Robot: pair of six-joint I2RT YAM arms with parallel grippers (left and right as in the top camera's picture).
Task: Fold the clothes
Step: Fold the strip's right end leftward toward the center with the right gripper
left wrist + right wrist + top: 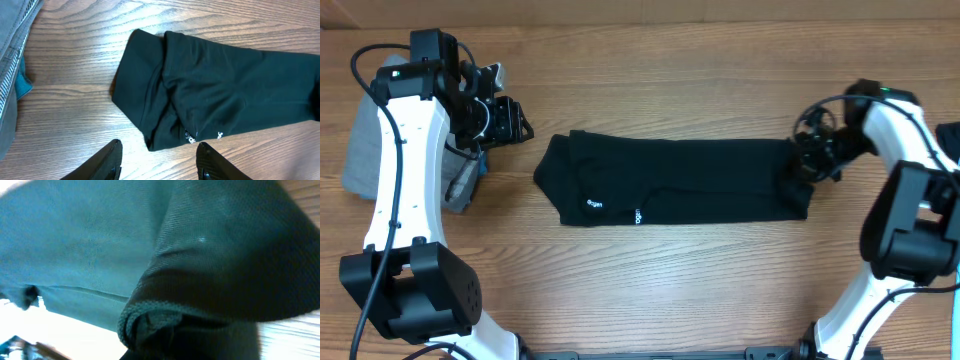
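Observation:
My right gripper carries the bunched end of the clothes over their flat part next and releases the fold. The flat part lies left of my right gripper in the overhead view.
The clothes are a black garment with small white logo prints, lying as a long folded band across the middle of the table. My left gripper hovers just off its left end, open and holding nothing. In the left wrist view its two dark fingers frame bare wood, with the clothes just ahead. My right gripper is shut on the right end of the clothes, which is bunched there. In the right wrist view, dark fabric fills the frame and hides the fingers.
A light grey fabric bag lies at the far left under the left arm, and shows at the left edge in the left wrist view. Bare wood surrounds the garment in front and behind.

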